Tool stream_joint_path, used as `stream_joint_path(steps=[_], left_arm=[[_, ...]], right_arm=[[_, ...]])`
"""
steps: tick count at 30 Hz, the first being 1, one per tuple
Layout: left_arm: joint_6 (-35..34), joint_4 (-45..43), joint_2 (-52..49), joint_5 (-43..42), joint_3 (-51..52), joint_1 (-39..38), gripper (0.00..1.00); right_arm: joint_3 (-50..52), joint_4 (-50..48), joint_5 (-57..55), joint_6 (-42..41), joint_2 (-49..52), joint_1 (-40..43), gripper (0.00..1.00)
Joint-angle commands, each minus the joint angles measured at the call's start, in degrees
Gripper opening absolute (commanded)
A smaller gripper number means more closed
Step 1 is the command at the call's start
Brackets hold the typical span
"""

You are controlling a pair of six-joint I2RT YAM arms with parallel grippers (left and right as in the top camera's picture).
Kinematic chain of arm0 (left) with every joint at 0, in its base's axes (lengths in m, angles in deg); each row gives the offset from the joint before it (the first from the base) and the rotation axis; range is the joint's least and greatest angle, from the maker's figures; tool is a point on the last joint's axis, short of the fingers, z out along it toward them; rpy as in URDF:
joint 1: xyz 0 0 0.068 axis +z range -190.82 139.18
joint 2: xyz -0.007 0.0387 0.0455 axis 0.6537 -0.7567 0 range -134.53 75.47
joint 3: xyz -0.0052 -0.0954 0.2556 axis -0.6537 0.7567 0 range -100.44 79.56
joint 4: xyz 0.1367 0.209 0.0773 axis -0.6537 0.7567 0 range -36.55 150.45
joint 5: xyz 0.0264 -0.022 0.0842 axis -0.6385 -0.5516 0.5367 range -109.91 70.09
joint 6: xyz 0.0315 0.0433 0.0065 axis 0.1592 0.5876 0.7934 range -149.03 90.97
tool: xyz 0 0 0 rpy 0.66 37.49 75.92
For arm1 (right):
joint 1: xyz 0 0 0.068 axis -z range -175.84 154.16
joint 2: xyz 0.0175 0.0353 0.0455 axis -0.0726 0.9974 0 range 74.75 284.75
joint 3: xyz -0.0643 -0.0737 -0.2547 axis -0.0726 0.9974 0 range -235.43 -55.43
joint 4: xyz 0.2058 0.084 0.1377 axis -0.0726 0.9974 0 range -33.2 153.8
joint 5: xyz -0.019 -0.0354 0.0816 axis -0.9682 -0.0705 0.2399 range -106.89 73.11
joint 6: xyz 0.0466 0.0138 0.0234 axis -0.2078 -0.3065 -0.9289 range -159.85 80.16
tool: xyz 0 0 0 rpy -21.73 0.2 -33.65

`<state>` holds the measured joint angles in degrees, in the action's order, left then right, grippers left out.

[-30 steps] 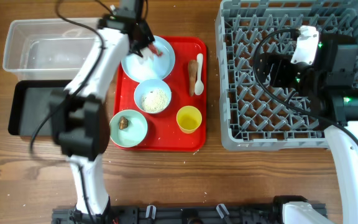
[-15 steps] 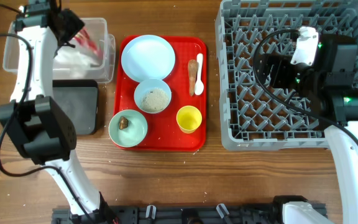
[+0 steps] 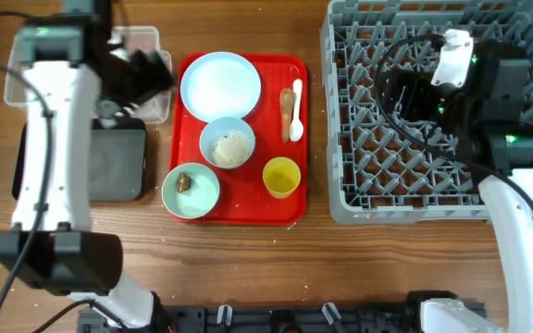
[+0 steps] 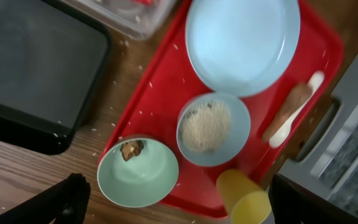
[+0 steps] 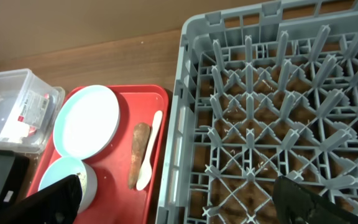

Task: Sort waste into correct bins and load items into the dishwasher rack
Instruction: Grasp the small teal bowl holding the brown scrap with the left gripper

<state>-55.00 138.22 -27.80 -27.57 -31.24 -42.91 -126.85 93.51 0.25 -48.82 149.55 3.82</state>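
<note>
The left gripper moves down and back onto the mint bowl's rim facing the yellow cup (image 4: 244, 196) next, clear of the brown lump, since the bowl sits below and back.
My left gripper (image 3: 151, 74) hangs open and empty, blurred, between the clear tub (image 3: 35, 65) and the red tray. In the tub lies the red snack wrapper (image 5: 28, 107). The black tray (image 3: 91, 166) sits in front of the tub. The left wrist view looks down on the pale plate (image 4: 242, 40), a bowl of rice-like crumbs (image 4: 213, 127), a mint bowl (image 4: 138, 177) with a brown lump (image 4: 129, 149), the yellow cup (image 4: 244, 196), the white spoon (image 3: 296, 116) and the brown stick (image 3: 287, 104). My right gripper (image 3: 389, 92) is open over the grey rack (image 3: 433, 185).
All the dishes stand on a flat red serving tray (image 3: 248, 208) between the bins and the rack. White crumbs are scattered on the wood beside the tray (image 4: 126, 81). The left arm hides part of the clear tub from overhead.
My left gripper carried the wrapper and tissue from the plate to the clear tub, opened, and now swings back toward the red tray. The right arm has hardly moved.
</note>
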Motion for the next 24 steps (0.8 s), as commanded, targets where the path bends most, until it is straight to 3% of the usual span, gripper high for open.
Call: stream_joint_path(steps=[1,2,4,7,11,15,18,24], left_arm=[[4.8,-0.2,-0.9,1.1,6.3,-9.0,0.93],[4.3,-1.4,-0.9,3.1,9.9,-12.4,0.84],[4.3,-6.3,-0.9,3.3,17.2,-16.5,0.8],[3.6,-14.1,-0.9,3.3,29.0,-21.3,0.67],[3.0,-20.5,-0.9,3.3,38.3,-23.0,0.56],[1.6,-24.8,-0.9,5.7,43.4,-22.9,0.31],[-0.2,-25.2,-0.9,9.0,44.6,-22.9,0.04],[-0.1,-18.8,0.9,6.3,38.8,-22.6,0.04]], right_arm=[[-1.2,-0.4,0.5,-0.1,2.0,-0.2,0.99],[-1.2,-0.2,0.5,0.0,2.3,-0.2,1.0],[-1.2,0.0,0.5,0.0,2.5,-0.2,1.0],[-1.2,1.0,0.5,0.0,2.6,-0.2,1.0],[-1.2,2.5,0.5,0.0,2.6,-0.2,1.0],[-1.2,4.0,0.5,0.0,2.6,-0.2,1.0],[-1.2,4.0,0.5,0.0,2.6,-0.2,1.0],[-1.2,4.1,0.5,-0.2,2.6,-0.2,1.0]])
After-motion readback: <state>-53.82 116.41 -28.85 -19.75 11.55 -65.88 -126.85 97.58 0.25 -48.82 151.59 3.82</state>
